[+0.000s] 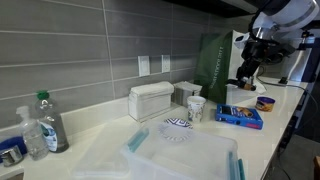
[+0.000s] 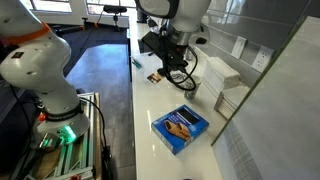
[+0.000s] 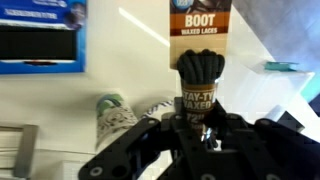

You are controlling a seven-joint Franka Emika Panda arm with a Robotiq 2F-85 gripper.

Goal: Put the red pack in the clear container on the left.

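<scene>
My gripper still holds the brown pack of boot laces far from the teal-clipped clear container [image 1: 182, 147]. It should next move along the counter, past the patterned cup and over the container, to let the pack go.
The red pack [image 3: 200, 45] is a card of black boot laces with an orange-red label. My gripper [image 3: 200, 128] is shut on its lower end and holds it above the counter. In an exterior view the gripper [image 1: 247, 74] hangs at the far right end of the counter, beside the green bag, with the pack [image 1: 243, 84] showing as a small reddish patch below it. It also shows in the other exterior view [image 2: 176, 64]. The clear containers [image 1: 185, 157] with teal clips lie at the front of the counter, well away from the gripper.
A blue snack box [image 1: 240, 116] [image 2: 180, 127] [image 3: 40, 40] lies on the counter near the gripper. A patterned cup [image 1: 196, 108] [image 3: 116, 115], a small bowl [image 1: 175, 127], a white box [image 1: 150, 100] and a green bag [image 1: 215, 60] stand along the wall. Bottles [image 1: 45, 125] stand far left.
</scene>
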